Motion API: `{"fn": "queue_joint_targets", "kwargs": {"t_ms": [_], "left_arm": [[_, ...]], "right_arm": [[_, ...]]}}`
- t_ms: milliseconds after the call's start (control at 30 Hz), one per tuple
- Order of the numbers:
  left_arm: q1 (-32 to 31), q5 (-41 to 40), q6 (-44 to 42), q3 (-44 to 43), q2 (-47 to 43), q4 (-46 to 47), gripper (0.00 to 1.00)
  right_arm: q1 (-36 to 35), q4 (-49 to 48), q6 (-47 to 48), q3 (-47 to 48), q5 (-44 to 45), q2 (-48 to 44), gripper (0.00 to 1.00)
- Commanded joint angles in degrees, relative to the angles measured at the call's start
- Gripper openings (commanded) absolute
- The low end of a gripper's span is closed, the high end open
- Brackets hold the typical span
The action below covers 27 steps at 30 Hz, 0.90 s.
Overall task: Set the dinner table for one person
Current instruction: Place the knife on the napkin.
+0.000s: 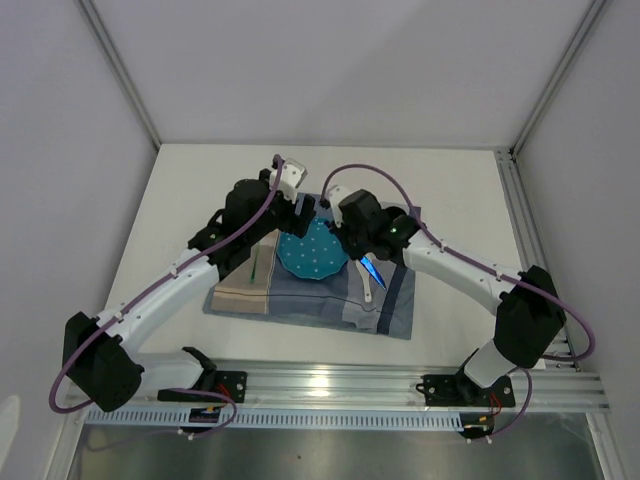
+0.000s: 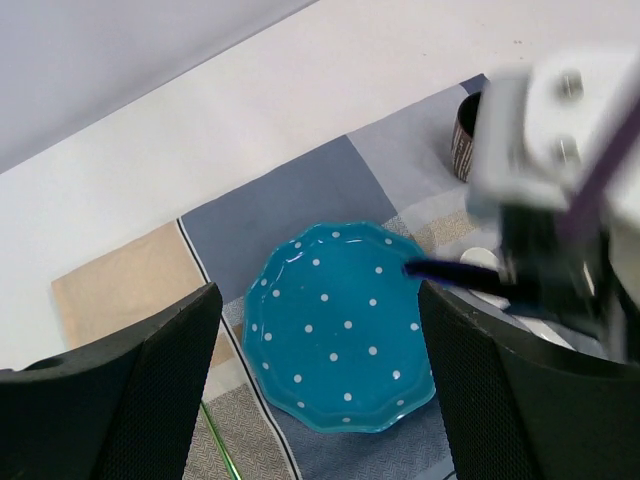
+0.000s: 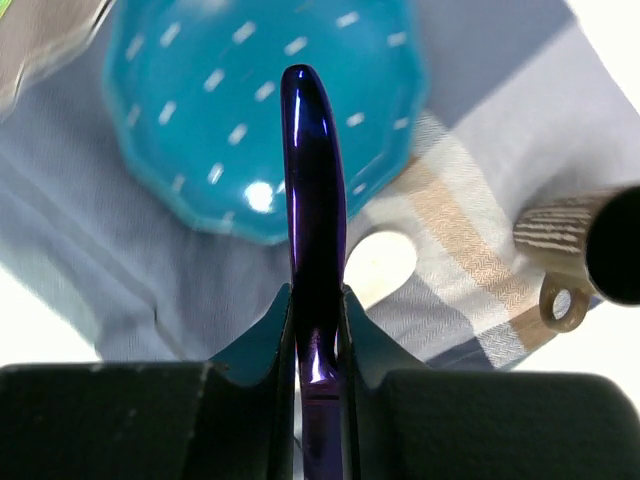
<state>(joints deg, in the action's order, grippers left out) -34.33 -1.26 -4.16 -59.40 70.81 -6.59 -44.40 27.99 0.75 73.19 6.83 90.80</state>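
The mat between plate and spoon (image 1: 345, 284) is empty in that part. My right gripper needs to draw back with a turn and lower toward it.
The dinner table (image 1: 200, 190) is a white tabletop with silver rails. On it lies a blue-and-beige checked placemat (image 1: 385, 310) with a teal white-dotted plate (image 1: 312, 255) on it. My left gripper (image 1: 305, 216) hovers open and empty above the plate (image 2: 340, 345), its fingers (image 2: 130, 390) standing on either side of it in the left wrist view. My right gripper (image 1: 345, 243) is shut on a shiny purple-blue utensil (image 3: 314, 180) and holds it over the plate's right rim (image 3: 240, 110). The utensil's other end (image 1: 372, 268) sticks out behind the gripper.
A white spoon (image 1: 366, 288) lies on the mat right of the plate; its bowl (image 3: 380, 266) shows under the utensil. A striped brown cup (image 2: 465, 135) stands at the mat's far edge and shows in the right wrist view (image 3: 575, 235). A thin green stick (image 1: 254, 266) lies left of the plate.
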Motion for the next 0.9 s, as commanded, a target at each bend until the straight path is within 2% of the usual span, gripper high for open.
{"fn": "queue_joint_targets", "kwargs": {"t_ms": [0,33,133,300,467,567,600,633,667,767,867], "left_arm": [[0.1,0.3,-1.2,0.3,-2.2,1.1,0.84],[0.1,0.6,-0.8,0.7,-2.4,1.4,0.84],[0.1,0.8,-0.3,1.7,-3.5,1.2,0.83],[0.0,0.8,0.8,4.1,-5.8,1.4,0.84],[-0.3,3.9,2.7,7.2,-8.0,0.9,0.84],[-0.8,10.3,1.7,8.4,-9.2,-1.6,0.85],[-1.2,11.1,0.9,8.4,-9.4,-2.5,0.87],[-1.9,12.7,0.0,8.1,-9.4,-3.7,0.99],[-2.2,13.4,-2.4,7.6,-9.3,-5.0,0.99],[-3.1,11.6,-5.9,7.8,-9.0,-7.2,0.99],[-3.0,4.4,-8.9,8.3,-7.7,-5.4,0.99]], "right_arm": [[-3.2,5.0,16.0,-0.1,-1.6,-4.6,0.00],[-3.5,8.5,18.7,0.5,-2.1,-4.7,0.00],[-3.9,7.8,25.5,-2.2,0.6,-7.1,0.00],[-3.7,4.2,43.9,-8.8,-6.6,-15.2,0.00],[-3.1,6.7,49.0,-7.5,-11.5,-15.9,0.00],[-3.0,8.5,50.5,-6.5,-13.3,-15.7,0.00],[-3.1,9.4,51.1,-6.3,-13.7,-16.1,0.00],[-3.2,9.8,51.6,-6.2,-14.7,-16.3,0.00],[-3.4,10.1,52.1,-6.0,-14.8,-16.5,0.00],[-5.5,10.9,55.1,-6.7,-14.1,-17.3,0.00],[-10.1,10.4,59.4,-8.8,-11.7,-18.0,0.00]]}}
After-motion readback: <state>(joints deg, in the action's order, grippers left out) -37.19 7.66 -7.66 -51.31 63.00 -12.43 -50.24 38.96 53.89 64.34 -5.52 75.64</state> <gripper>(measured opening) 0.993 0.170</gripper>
